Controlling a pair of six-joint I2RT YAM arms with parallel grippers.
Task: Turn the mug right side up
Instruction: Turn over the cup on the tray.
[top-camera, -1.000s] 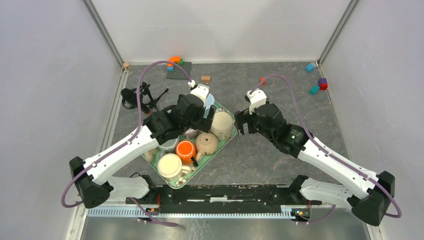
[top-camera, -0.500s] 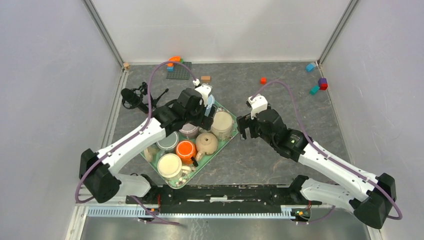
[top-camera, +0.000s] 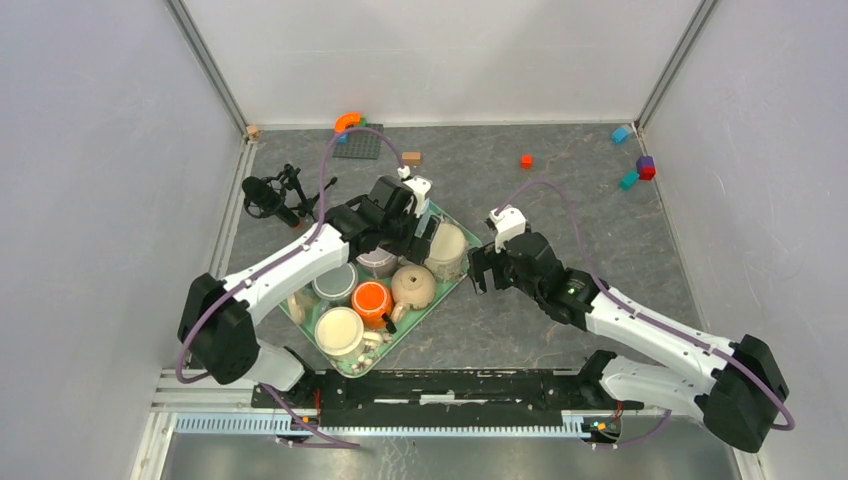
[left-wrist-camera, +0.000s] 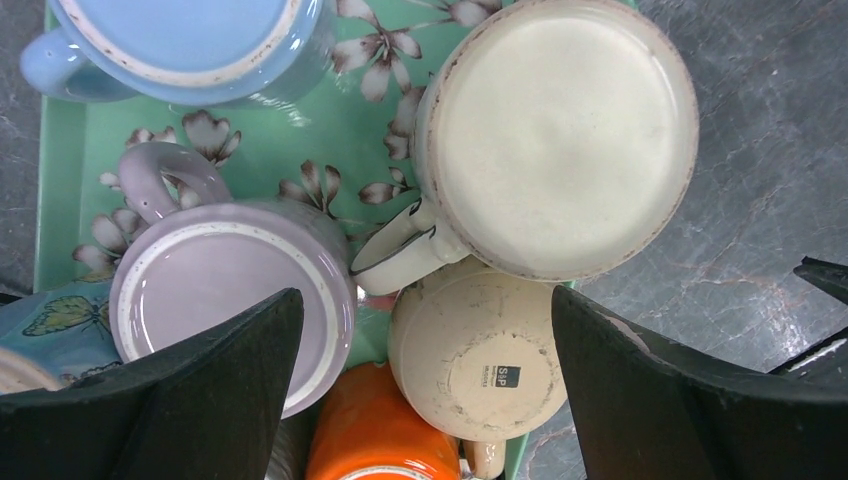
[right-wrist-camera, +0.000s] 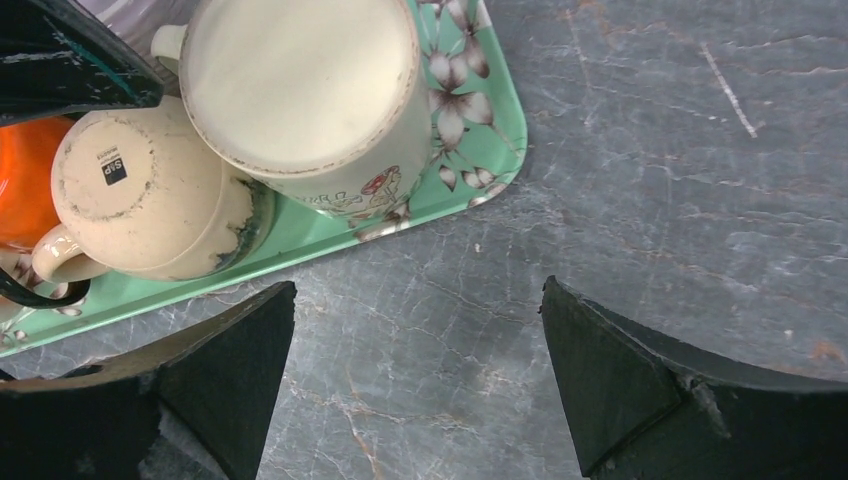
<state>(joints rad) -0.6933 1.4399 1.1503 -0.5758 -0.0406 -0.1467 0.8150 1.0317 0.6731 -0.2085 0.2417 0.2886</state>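
My left gripper goes down open next until its fingers straddle the cream mug's handle (left-wrist-camera: 408, 250) and closes, since that handle sits below it, beside the lilac mug.
A green flowered tray (top-camera: 420, 320) (left-wrist-camera: 70, 170) (right-wrist-camera: 480, 120) holds several mugs, most of them bottom up. A large cream mug (top-camera: 447, 248) (left-wrist-camera: 560, 130) (right-wrist-camera: 300, 80) stands upside down at the tray's right corner. A small beige mug (top-camera: 413, 286) (left-wrist-camera: 475, 370) (right-wrist-camera: 140, 190) is wedged against it, with lilac (left-wrist-camera: 220, 300), blue (left-wrist-camera: 190, 35) and orange (top-camera: 371, 298) mugs around them. My left gripper (top-camera: 418, 232) (left-wrist-camera: 425, 295) hovers open over the beige mug and the cream mug's handle, touching nothing. My right gripper (top-camera: 478, 270) (right-wrist-camera: 417, 288) hangs open over bare table just right of the tray.
A black tripod-like gadget (top-camera: 275, 195) lies left of the tray. At the back are a dark baseplate (top-camera: 358, 145), a brown block (top-camera: 411, 157) and a red block (top-camera: 526, 160). More blocks (top-camera: 640, 170) sit far right. Walls close in three sides.
My left gripper has come down over the tray's far end, turning a little. My right gripper has come in toward the tray's right corner. Both have stayed open.
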